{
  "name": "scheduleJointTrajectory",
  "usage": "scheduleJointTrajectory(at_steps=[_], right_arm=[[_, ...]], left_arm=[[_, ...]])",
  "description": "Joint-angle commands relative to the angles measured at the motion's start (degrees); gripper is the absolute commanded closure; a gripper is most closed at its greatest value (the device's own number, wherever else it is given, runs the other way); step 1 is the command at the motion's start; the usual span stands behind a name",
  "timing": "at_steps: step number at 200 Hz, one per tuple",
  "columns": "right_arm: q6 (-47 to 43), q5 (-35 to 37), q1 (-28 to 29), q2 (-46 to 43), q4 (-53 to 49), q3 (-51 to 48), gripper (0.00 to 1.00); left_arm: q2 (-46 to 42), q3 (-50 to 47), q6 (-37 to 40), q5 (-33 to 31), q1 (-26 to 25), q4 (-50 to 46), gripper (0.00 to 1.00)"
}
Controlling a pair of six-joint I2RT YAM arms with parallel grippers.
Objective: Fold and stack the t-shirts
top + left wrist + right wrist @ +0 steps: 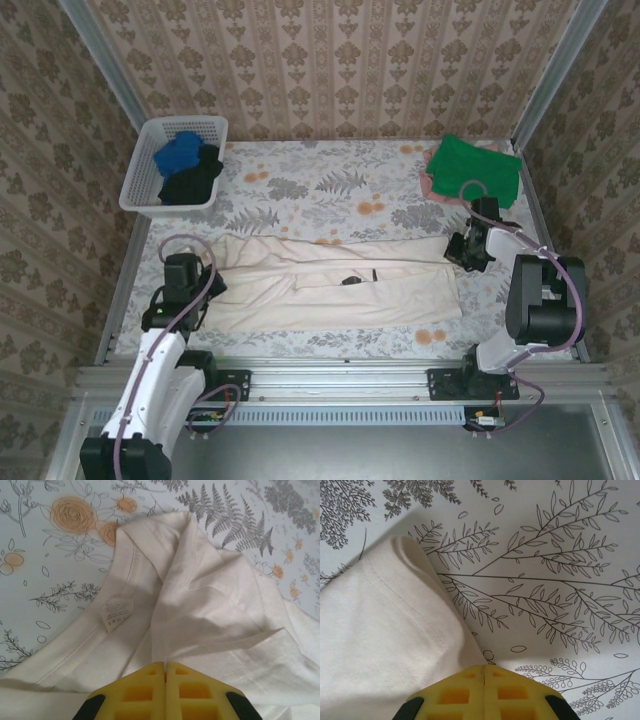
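Note:
Next, my left gripper eases slightly back toward my base and releases the raised fold, since the cream t-shirt [330, 285] already lies stretched on top of the table.
A cream t-shirt [330, 285] lies stretched across the middle of the table. My left gripper [190, 275] is at its left end, near the collar. In the left wrist view the yellow fingertips [165, 664] are shut on a raised fold of the cream t-shirt [210, 600], beside the neck label [116, 611]. My right gripper [466, 250] is at the shirt's right end. Its fingertips [484, 667] are shut where the hem corner of the cream t-shirt [380, 630] tapers into them. A green t-shirt [476, 166] lies folded on a pink one [430, 186] at the back right.
A white lattice basket [140, 185] stands at the back left and holds a blue t-shirt [177, 155] and a black one [195, 182]. The flowered tablecloth [330, 195] shows bare between basket and green shirt. Metal rails border the table.

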Motion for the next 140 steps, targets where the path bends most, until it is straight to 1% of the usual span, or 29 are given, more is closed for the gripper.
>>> scheduleJointTrajectory(at_steps=[1, 8, 16, 23, 34, 45, 56, 66, 75, 81, 94, 103, 110, 118, 127, 140], right_arm=[[1.16, 1.37, -0.32, -1.06, 1.33, -1.67, 0.94], [1.43, 2.14, -0.32, -1.98, 1.49, -2.29, 0.91], [1.61, 3.31, -0.40, -2.75, 1.00, -2.45, 0.81], [1.57, 4.14, -0.49, -3.08, 0.44, -2.26, 0.76], [1.41, 4.84, -0.58, -3.19, -0.53, -1.73, 0.72], [1.41, 4.99, -0.75, -3.29, -0.89, -1.42, 0.71], [1.35, 3.31, -0.93, -3.75, -0.77, -1.36, 0.66], [1.83, 2.37, -0.94, -4.90, -0.73, -1.45, 0.60], [2.46, 0.95, -0.66, -6.75, -0.64, -1.49, 0.59], [3.10, 1.30, 0.15, -8.33, -0.83, -1.41, 0.58], [4.08, 4.43, 5.11, -12.49, -0.77, -0.45, 0.54], [4.48, 7.55, 10.98, -13.67, -0.56, 1.05, 0.52], [4.67, 8.50, 15.51, -13.11, -0.03, 3.10, 0.51], [4.68, 7.38, 20.54, -10.81, 0.77, 5.80, 0.51], [5.22, 6.49, 25.86, -5.23, 1.67, 9.21, 0.51], [4.95, 6.61, 33.19, 2.69, 1.66, 15.54, 0.53]], left_arm=[[-1.98, -3.03, 1.82, 1.03, -1.16, 0.64, 1.00], [-2.71, -3.40, 1.86, 0.54, -1.91, -0.10, 1.00], [-3.82, -4.30, 2.66, 0.77, -2.65, -0.28, 1.00], [-5.08, -4.87, 2.58, 0.64, -3.00, -1.10, 1.00], [-7.98, -6.09, 2.90, 1.86, -3.02, -1.19, 1.00], [-11.34, -6.65, 3.03, 2.56, -3.02, -1.92, 1.00], [-14.56, -7.12, 3.16, 2.33, -3.02, -3.33, 1.00], [-16.98, -7.64, 3.14, 2.18, -2.99, -3.71, 0.95], [-18.38, -8.02, 2.97, 2.53, -3.03, -3.82, 0.91], [-18.75, -8.10, 2.62, 2.30, -2.98, -4.15, 0.87], [-18.30, -7.94, 2.26, 2.34, -3.01, -4.15, 0.79], [-17.69, -7.63, 2.29, 2.37, -3.02, -4.12, 0.73], [-17.09, -7.05, 2.46, 2.51, -2.99, -3.90, 0.73], [-16.34, -6.11, 3.39, 3.85, -2.99, -2.99, 0.73], [-15.50, -4.63, 3.84, 3.94, -3.07, -2.62, 0.71], [-13.72, -3.19, 5.16, 3.14, -3.04, -0.17, 0.59]])
